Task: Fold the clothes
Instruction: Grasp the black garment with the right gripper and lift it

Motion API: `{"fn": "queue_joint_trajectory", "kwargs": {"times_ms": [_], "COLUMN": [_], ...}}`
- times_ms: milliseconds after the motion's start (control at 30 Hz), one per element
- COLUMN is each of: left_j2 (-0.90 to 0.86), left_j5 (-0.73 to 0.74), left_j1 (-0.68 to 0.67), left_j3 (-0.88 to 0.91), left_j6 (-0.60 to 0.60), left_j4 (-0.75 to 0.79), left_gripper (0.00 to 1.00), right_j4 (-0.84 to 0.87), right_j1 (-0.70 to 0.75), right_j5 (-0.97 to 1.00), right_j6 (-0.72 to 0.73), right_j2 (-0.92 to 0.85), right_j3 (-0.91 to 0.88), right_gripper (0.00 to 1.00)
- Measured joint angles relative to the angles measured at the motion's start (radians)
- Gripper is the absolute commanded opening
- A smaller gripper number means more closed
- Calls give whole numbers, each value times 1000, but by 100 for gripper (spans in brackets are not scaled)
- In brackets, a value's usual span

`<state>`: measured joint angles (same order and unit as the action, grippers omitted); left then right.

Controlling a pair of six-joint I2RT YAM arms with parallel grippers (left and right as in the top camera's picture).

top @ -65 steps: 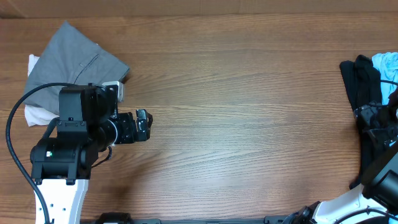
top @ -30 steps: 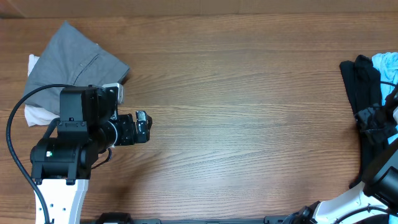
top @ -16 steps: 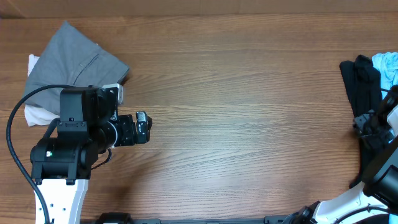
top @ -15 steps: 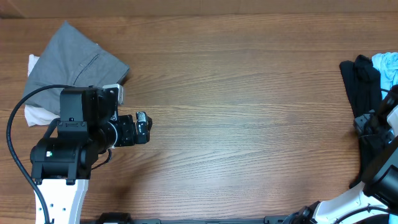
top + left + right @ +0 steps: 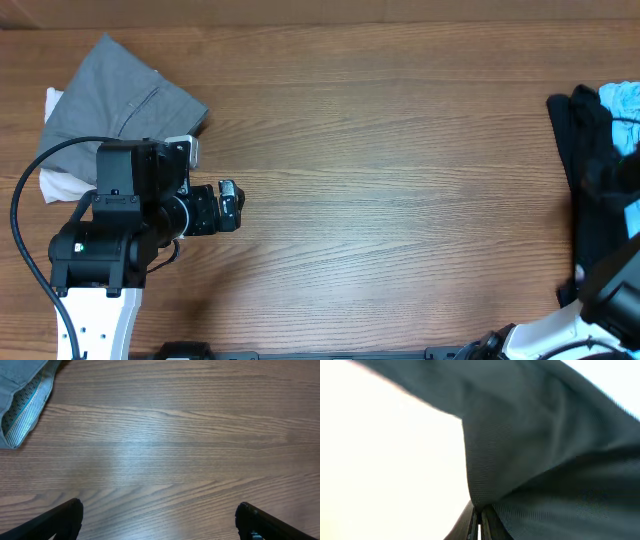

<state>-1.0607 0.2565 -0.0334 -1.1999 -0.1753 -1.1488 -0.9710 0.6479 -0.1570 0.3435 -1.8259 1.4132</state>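
My right gripper moves next from the heap to the part of bare wood to the left in the overhead view, since it is clear, and releases the fold of the black garment there.
The clothes lie in a heap at the table's right edge: a black garment [image 5: 588, 150] with a light-blue one [image 5: 622, 102] behind it. My right gripper [image 5: 479, 519] is shut on a fold of the black garment [image 5: 545, 460], whose dark fabric drapes across most of the right wrist view. From overhead that gripper is lost in the blurred black cloth. My left gripper [image 5: 228, 205] hovers over bare wood at the left, and its fingers [image 5: 60, 520] stand wide apart with nothing between them.
A folded grey garment [image 5: 120, 95] lies at the back left on a white cloth [image 5: 55, 182]; its striped inner hem [image 5: 22, 407] shows in the left wrist view. The left arm's base [image 5: 95, 260] stands at the front left. The right arm [image 5: 615, 290] stands at the front right.
My right gripper has shut on the black garment and pulled it, so the cloth now looks stretched and blurred along the right edge. The left arm has not moved.
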Motion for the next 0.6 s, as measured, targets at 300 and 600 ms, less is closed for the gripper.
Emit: {"fn": "queue_joint_trajectory", "kwargs": {"times_ms": [300, 600], "left_j2": [0, 0], "left_j5": [0, 0], "left_j1": [0, 0], "left_j3": [0, 0], "left_j6": [0, 0], "left_j4": [0, 0], "left_gripper": [100, 100], "right_j4": [34, 222], "right_j1": [0, -46], "right_j5": [-370, -851], "right_j6": [-58, -172], "right_j2": [170, 213], "right_j3": [82, 84], "right_gripper": [4, 4]}}
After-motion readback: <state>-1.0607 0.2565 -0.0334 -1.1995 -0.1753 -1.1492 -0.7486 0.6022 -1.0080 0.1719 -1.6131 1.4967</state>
